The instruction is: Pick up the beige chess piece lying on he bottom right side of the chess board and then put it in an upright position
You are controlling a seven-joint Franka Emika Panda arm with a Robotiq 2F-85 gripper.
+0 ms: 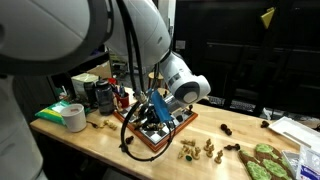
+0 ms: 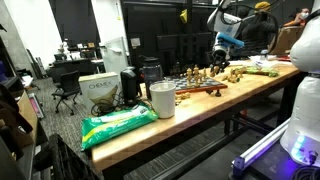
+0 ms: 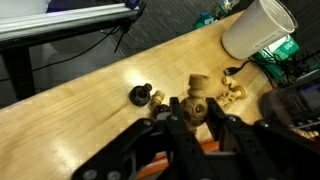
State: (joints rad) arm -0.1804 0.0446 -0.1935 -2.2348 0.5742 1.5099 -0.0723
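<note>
My gripper moves down toward the chess board's edge (image 1: pixel 176 128) by the beige pieces next to release the beige chess piece, as it still hangs above the board.
In the wrist view my gripper (image 3: pixel 196 110) is shut on a beige chess piece (image 3: pixel 199 93), held between both fingers above the wooden table. The piece is clear of the table. The chess board (image 1: pixel 176 127), with its reddish-brown frame, lies under the gripper (image 1: pixel 153 106) in an exterior view. It also shows in the other exterior view (image 2: pixel 203 91), below the gripper (image 2: pixel 220 52). A strip of its frame (image 3: pixel 160 160) shows under the fingers in the wrist view.
A black piece (image 3: pixel 140 95) and loose beige pieces (image 3: pixel 234 92) lie on the table just past the fingers. More beige pieces (image 1: pixel 196 150) lie near the board. A white cup (image 3: pixel 258 27) and a green bag (image 2: pixel 115 125) stand on the table.
</note>
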